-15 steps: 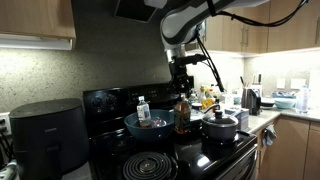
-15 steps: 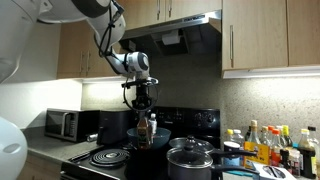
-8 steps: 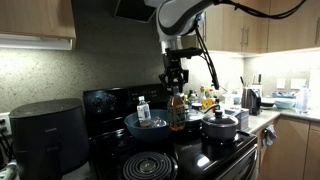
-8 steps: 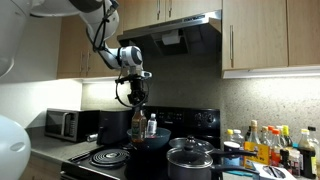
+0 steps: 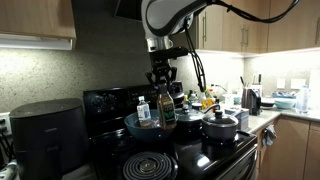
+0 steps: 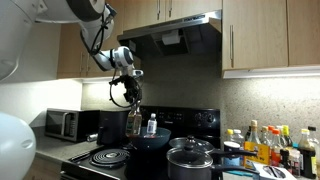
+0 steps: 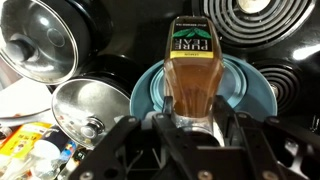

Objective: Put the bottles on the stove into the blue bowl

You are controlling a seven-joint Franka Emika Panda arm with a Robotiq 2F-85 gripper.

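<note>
The bottle's body hangs at the near rim of the blue bowl, so my gripper should move outward and down to bring the brown bottle (image 5: 167, 108) inside the bowl and let go of the bottle's neck.
My gripper (image 5: 163, 82) is shut on the neck of a brown bottle (image 5: 167, 108) and holds it upright above the blue bowl (image 5: 134, 126) on the black stove (image 5: 160, 158). A small clear bottle with a white cap (image 5: 143, 110) stands in the bowl. The held bottle (image 6: 134, 123), the clear bottle (image 6: 151, 125) and the bowl (image 6: 152, 140) show in both exterior views. In the wrist view the gripper (image 7: 196, 122) grips the brown bottle (image 7: 194, 75), whose body hangs over the bowl (image 7: 254, 92).
A dark lidded pot (image 5: 221, 125) sits on the stove next to the bowl. Condiment bottles (image 6: 266, 146) crowd the counter beyond. A black air fryer (image 5: 45, 135) stands beside the stove. A microwave (image 6: 62, 124) is on the counter. Range hood (image 6: 180, 25) above.
My gripper has carried the brown bottle sideways from beside the pot to over the blue bowl. The clear bottle in the bowl has not moved.
</note>
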